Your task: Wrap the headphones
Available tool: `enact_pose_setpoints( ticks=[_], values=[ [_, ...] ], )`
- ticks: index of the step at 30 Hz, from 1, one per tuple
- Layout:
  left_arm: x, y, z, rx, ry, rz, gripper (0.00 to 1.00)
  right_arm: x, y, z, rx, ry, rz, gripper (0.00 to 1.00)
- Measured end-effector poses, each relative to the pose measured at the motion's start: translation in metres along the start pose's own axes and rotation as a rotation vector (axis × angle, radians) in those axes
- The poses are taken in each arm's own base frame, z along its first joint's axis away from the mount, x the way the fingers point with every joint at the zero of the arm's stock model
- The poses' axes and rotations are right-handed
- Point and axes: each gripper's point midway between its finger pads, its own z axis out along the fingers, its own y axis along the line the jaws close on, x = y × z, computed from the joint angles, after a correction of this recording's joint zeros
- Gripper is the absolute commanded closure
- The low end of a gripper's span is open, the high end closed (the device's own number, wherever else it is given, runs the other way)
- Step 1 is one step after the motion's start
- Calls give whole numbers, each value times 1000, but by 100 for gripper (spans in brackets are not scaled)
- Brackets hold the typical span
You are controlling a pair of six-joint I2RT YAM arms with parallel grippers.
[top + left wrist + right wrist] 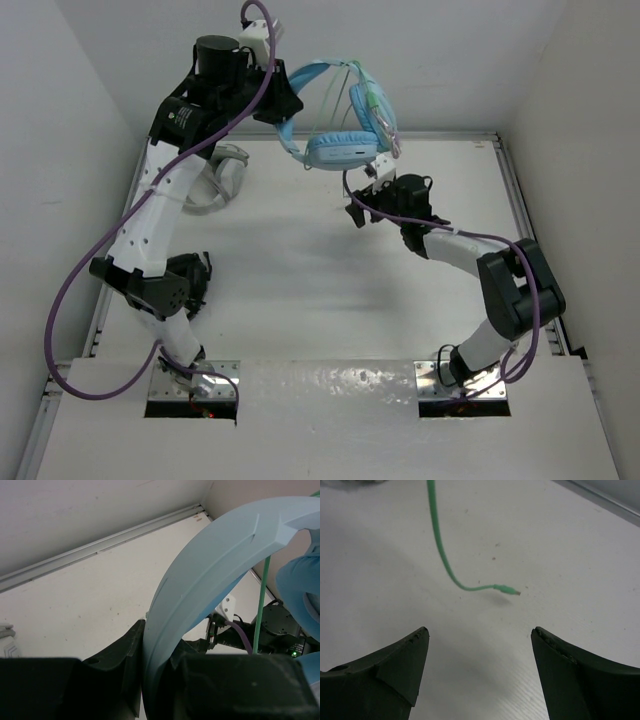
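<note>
The right gripper, fingers open, moves outward and to the left in the top view onto the hanging cable above its plug [441,550] next, because that end of the cable dangles free.
The light blue headphones [342,148] hang in the air at the back of the table. My left gripper [284,106] is shut on their blue headband [200,590], which is clamped between my two black fingers [120,655]. The thin pale green cable [373,104] runs over the ear cup and hangs down. In the right wrist view the cable [441,555] dangles above the table with its plug end [508,590] free. My right gripper [362,196] sits just below the ear cup, open and empty [477,635], with the plug ahead of its fingertips.
Grey-white headphones [222,178] lie on the table at the back left, partly behind my left arm. White walls close in the table at the back and on both sides. My right arm [280,625] shows beneath the headband in the left wrist view.
</note>
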Motion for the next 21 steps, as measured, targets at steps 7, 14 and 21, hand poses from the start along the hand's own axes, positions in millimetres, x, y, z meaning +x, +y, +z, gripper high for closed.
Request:
enact_pose_setpoints(
  ticks=[7, 14, 21],
  values=[
    [0, 0, 0, 8, 0, -2, 100, 21, 0, -4, -28, 84, -54, 9],
    [0, -4, -1, 26, 4, -16, 100, -7, -10, 42, -5, 22, 10, 54],
    [-4, 15, -3, -1, -7, -175, 100, 8, 16, 65, -7, 70, 83, 100]
  ],
)
